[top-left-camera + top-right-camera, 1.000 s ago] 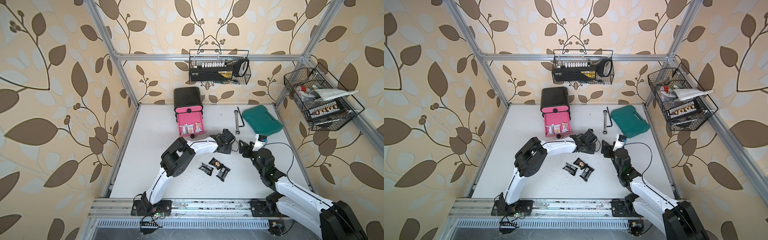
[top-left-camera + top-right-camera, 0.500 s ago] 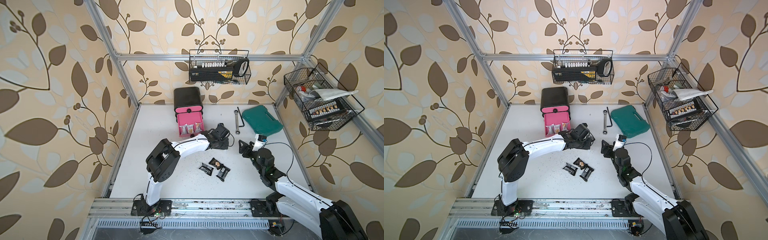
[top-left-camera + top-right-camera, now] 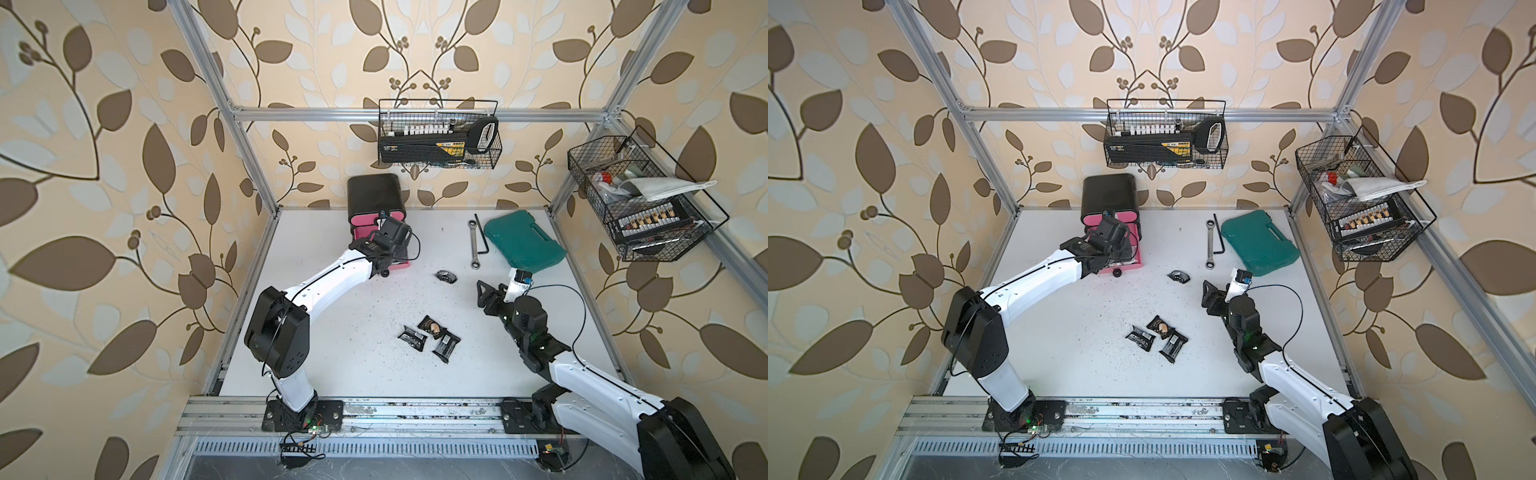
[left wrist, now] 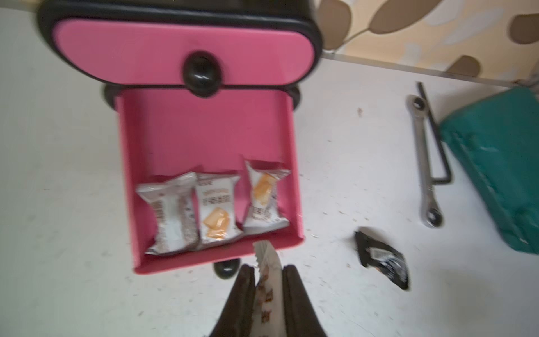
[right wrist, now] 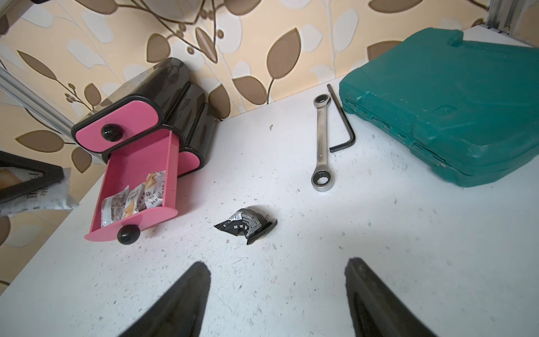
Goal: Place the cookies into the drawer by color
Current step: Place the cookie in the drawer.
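The drawer's empty rear [image 3: 363, 231] [image 4: 205, 134] lies outward of and below my left gripper's fingers, so that gripper will move outward past the white cookies and down to release its packet.
The black cabinet [image 3: 374, 195] [image 3: 1108, 195] stands at the back with its middle pink drawer [image 4: 210, 128] [image 5: 137, 163] pulled open. Three white cookies [image 4: 217, 210] lie side by side in that drawer. My left gripper [image 4: 268, 267] is shut on another white cookie packet [image 4: 271, 287], just above the drawer's front edge. A lone black cookie [image 3: 446, 276] [image 5: 246, 224] lies mid-table. Three more black cookies [image 3: 430, 336] [image 3: 1160, 337] sit clustered nearer the front. My right gripper [image 5: 278, 264] [image 3: 484, 293] hangs open and empty, just short of the lone black cookie.
A teal tool case [image 3: 523, 241] lies at the back right, with a ratchet wrench [image 3: 472, 245] and a hex key [image 3: 482, 237] beside it. Wire baskets hang on the back wall [image 3: 438, 137] and on the right wall [image 3: 640, 203].
My left arm has swung from mid-table back and to the left, up to the open drawer, carrying the white packet. The right arm has not moved.
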`<state>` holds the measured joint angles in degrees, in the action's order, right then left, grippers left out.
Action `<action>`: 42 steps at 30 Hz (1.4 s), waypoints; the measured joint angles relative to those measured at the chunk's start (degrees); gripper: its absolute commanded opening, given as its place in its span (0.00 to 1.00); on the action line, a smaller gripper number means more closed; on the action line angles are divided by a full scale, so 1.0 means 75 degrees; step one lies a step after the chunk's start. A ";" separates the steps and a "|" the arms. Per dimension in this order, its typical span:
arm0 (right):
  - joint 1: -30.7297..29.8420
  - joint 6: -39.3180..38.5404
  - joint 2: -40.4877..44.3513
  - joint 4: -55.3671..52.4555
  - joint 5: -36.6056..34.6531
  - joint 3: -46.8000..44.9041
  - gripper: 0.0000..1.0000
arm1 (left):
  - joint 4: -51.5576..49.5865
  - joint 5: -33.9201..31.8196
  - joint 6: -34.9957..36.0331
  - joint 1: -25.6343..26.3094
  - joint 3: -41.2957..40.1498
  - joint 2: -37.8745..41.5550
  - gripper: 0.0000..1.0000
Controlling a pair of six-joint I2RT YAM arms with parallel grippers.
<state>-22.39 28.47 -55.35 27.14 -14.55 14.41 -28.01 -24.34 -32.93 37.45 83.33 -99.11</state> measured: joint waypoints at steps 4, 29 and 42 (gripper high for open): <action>0.0000 0.0000 -0.0044 -0.0003 0.0020 0.0055 0.75 | -0.1087 -0.1612 -0.0017 -0.0055 0.1335 -0.0968 0.05; 0.0000 0.0003 -0.0047 -0.0015 0.0023 0.0087 0.76 | -0.0991 -0.3858 0.0632 -0.0525 0.3366 -0.3847 0.41; 0.0000 0.0006 -0.0230 -0.0035 0.0076 0.0143 0.76 | -0.0583 -0.2678 0.0507 -0.0565 0.2739 -0.3582 0.46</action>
<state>-22.39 28.51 -57.08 26.87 -13.98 15.49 -32.38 -44.42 -29.12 33.21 103.88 -125.97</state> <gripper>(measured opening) 0.755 0.465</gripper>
